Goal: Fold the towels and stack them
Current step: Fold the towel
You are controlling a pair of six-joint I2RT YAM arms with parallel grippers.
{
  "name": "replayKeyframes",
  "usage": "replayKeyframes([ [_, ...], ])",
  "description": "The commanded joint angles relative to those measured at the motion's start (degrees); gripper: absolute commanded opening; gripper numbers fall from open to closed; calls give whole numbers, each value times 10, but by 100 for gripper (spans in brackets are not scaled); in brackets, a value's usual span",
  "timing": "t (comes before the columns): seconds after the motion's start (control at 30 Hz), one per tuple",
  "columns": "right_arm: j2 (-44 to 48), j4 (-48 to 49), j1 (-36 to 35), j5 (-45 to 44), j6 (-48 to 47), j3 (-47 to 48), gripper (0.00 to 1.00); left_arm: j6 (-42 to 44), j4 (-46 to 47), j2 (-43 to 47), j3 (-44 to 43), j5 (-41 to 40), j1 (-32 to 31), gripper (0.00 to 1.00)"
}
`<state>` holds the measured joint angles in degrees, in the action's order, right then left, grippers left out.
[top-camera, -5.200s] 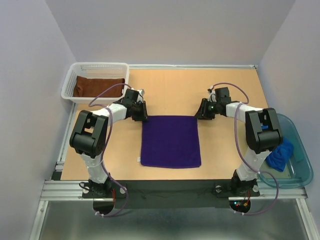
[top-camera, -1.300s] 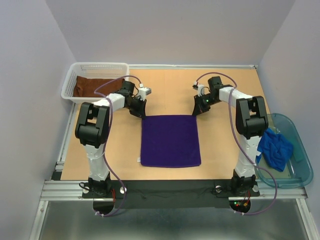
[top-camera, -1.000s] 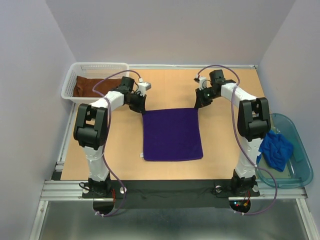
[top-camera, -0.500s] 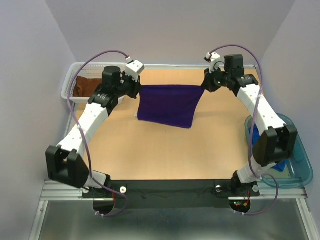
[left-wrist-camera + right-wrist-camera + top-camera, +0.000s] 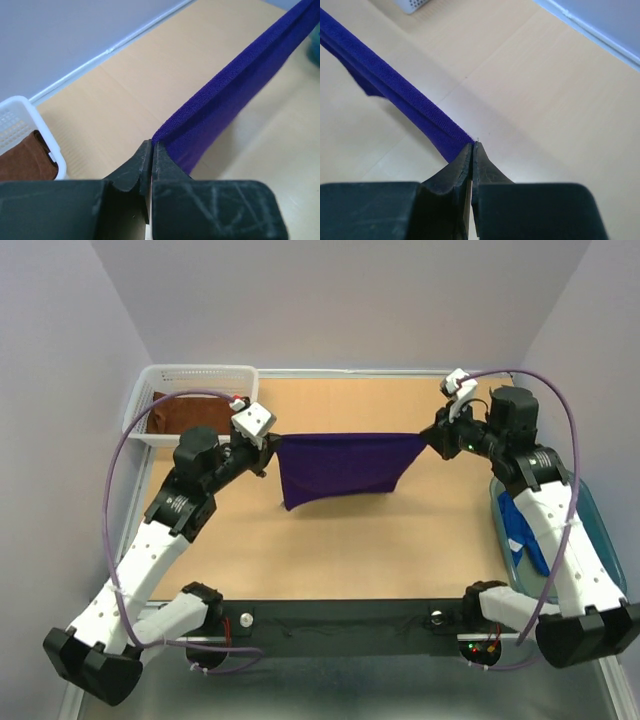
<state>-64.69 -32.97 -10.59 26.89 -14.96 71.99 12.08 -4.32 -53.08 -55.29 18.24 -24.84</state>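
The purple towel hangs stretched above bare tabletop, so my left gripper needs to go down and move back over the purple towel's free bottom edge [image 5: 292, 505] and let go of its corner there.
The dark purple towel [image 5: 345, 466] hangs stretched in the air above the table between my two grippers. My left gripper [image 5: 270, 443] is shut on its left top corner, and in the left wrist view the purple towel [image 5: 235, 95] runs away from the pinched jaws of the left gripper [image 5: 152, 145]. My right gripper [image 5: 432, 437] is shut on the right top corner; its wrist view has the purple towel [image 5: 400, 92] leaving the right gripper [image 5: 473, 146] to the upper left. The rust-brown towel [image 5: 185, 414] lies in the white basket [image 5: 170, 375]. The blue towel [image 5: 523, 537] lies in the teal tub.
The white basket stands at the table's back left corner, and its rim [image 5: 27, 112] shows in the left wrist view. A teal tub [image 5: 600, 540] sits off the table's right edge, partly under my right arm. The wooden tabletop [image 5: 350, 540] lies bare below the hanging towel.
Both arms have lifted the purple towel off the table, raised it and drawn it nearer and taut. It lay flat a second ago and now hangs by its top edge.
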Motion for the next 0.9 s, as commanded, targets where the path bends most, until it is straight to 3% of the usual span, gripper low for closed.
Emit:
replayKeyframes([
  [0.0,56,15,7,-9,8,-6,1,-18,29,45,6,-44,1,0],
  [0.2,0,16,7,-46,8,10,1,-40,32,-12,11,-77,2,0],
  [0.4,-108,50,8,-87,-11,11,1,-52,57,-173,1,-147,15,0],
  [0.63,-243,123,7,-103,-24,39,0,-53,88,-355,-77,-127,49,0],
  [0.87,-300,128,7,-104,-31,58,0,-27,73,-404,-129,-92,52,0],
])
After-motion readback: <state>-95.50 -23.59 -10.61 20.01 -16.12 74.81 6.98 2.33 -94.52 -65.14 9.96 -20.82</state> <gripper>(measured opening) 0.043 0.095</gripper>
